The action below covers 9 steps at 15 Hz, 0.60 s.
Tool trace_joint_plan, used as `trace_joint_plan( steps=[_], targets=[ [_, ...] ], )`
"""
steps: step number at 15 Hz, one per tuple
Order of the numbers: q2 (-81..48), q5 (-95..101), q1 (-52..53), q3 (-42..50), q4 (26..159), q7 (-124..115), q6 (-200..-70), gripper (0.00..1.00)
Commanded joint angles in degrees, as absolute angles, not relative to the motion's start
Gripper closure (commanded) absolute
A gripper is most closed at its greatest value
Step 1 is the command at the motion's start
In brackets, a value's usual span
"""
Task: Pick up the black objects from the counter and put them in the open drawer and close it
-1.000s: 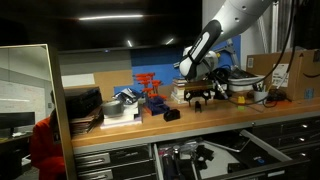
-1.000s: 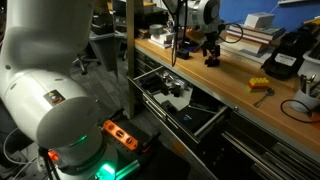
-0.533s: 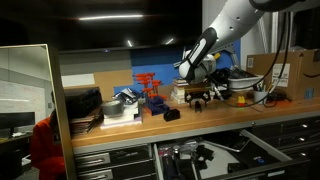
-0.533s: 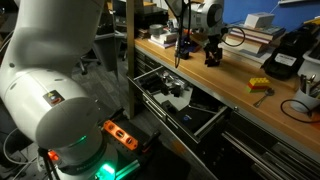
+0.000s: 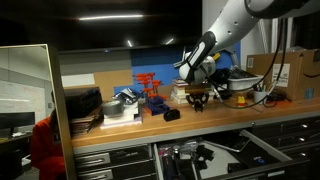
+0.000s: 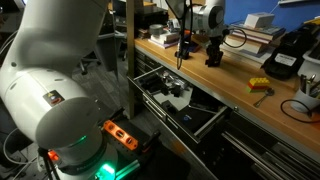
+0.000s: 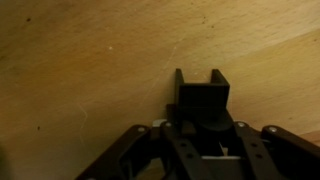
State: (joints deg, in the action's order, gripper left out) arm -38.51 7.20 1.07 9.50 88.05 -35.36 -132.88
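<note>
I need to raise my gripper next, move it back and lower it into the open drawer to release the black object, since the drawer is below and back from my gripper.
On the light-brown counter [image 5: 115, 130] [image 6: 235, 85] my gripper [image 5: 197, 100] [image 6: 213, 55] points straight down, shut on one of the black objects [image 5: 198, 104] [image 6: 213, 61], which rests on the wood. In the wrist view that black object [image 7: 203, 98] is a chunky block with two prongs, and it sits between the finger linkages of my gripper [image 7: 205, 135]. Another black object [image 5: 171, 115] lies nearer the counter's front edge, apart from my gripper. The drawer [image 5: 262, 150] [image 6: 205, 122] stands pulled open below the counter with dark and pale items inside.
A blue rack [image 5: 149, 88], a book stack [image 5: 80, 108], cables and boxes [image 5: 285, 72] crowd the back of the counter. A yellow, red and green toy brick stack [image 6: 260, 86] and a black device [image 6: 285, 58] lie further along. The robot's base [image 6: 102, 165] stands close to the open drawer.
The jaws went from wide open to shut around the black object under them. The arm stayed over the same spot, shifting only slightly.
</note>
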Motion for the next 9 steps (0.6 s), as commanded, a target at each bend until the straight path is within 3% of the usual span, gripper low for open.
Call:
trace_joint_plan(
  steps=[1,9],
  targets=[
    [-37.8,4.4,0.0,7.8,86.6,-29.2,-128.0,0.76],
    [-23.5,2.0,-0.4,4.8,103.0,-15.2,-123.1,0.76]
  ],
)
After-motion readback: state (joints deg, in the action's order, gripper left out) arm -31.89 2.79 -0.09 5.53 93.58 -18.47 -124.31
